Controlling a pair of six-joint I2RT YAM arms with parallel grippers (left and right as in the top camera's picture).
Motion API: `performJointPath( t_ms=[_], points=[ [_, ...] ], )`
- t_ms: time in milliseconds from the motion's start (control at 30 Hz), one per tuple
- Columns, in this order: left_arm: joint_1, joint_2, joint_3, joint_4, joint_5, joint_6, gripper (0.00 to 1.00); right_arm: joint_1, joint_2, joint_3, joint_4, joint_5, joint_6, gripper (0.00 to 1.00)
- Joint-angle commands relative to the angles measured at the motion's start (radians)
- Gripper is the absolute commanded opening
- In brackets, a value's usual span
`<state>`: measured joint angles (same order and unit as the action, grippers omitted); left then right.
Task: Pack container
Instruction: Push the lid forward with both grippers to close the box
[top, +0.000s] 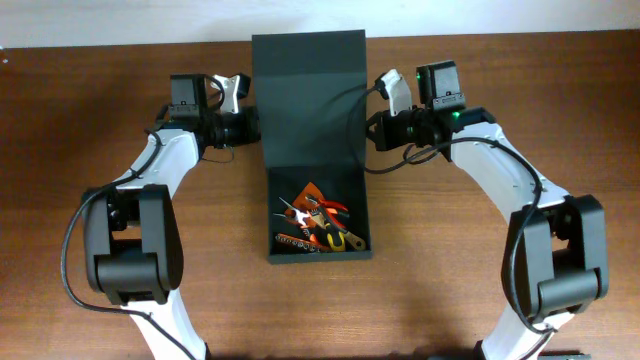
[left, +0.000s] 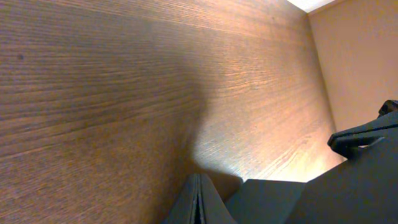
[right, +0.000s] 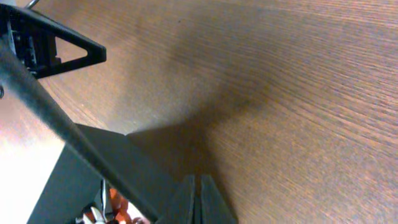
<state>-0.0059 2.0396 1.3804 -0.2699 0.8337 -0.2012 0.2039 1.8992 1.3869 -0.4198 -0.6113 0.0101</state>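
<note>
My shut right gripper is at the edge of the raised lid and the container (top: 362, 215) is still open, so it needs to go up and back next, pushing the lid toward the base full of tools before I open the gripper.
The dark, nearly black container (top: 362, 215) sits mid-table with its flap lid (top: 310, 90) raised and leaning back. Several orange-handled hand tools (top: 315, 225) lie in its base. My left gripper (top: 252, 125) is shut, its tips at the lid's left edge. My right gripper (top: 372, 130) is shut, its tips at the lid's right edge. In the left wrist view the closed fingers (left: 199, 202) sit beside the dark box wall (left: 273, 202). In the right wrist view the closed fingers (right: 200, 199) sit beside the lid (right: 93, 174), with the tools (right: 112, 205) showing below. Nothing shows between either pair of fingers.
The brown wooden table (top: 500, 300) stretches all round the container. A pale wall runs along the far edge (top: 560, 15). Both arm bases stand near the front edge, left (top: 135, 250) and right (top: 555, 255).
</note>
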Motion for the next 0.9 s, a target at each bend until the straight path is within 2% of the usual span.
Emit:
performJointPath(
  t_ms=[0, 500, 867],
  points=[
    [0.009, -0.055, 0.017, -0.008, 0.035, 0.018, 0.02, 0.018, -0.076, 0.020, -0.025, -0.012, -0.029, 0.04],
    [0.016, -0.162, 0.017, -0.228, 0.032, 0.122, 0.02, 0.018, -0.263, 0.020, -0.239, 0.021, -0.033, 0.04],
    [0.016, -0.244, 0.017, -0.441, -0.013, 0.285, 0.02, 0.019, -0.371, 0.020, -0.449, 0.021, -0.037, 0.04]
  ],
)
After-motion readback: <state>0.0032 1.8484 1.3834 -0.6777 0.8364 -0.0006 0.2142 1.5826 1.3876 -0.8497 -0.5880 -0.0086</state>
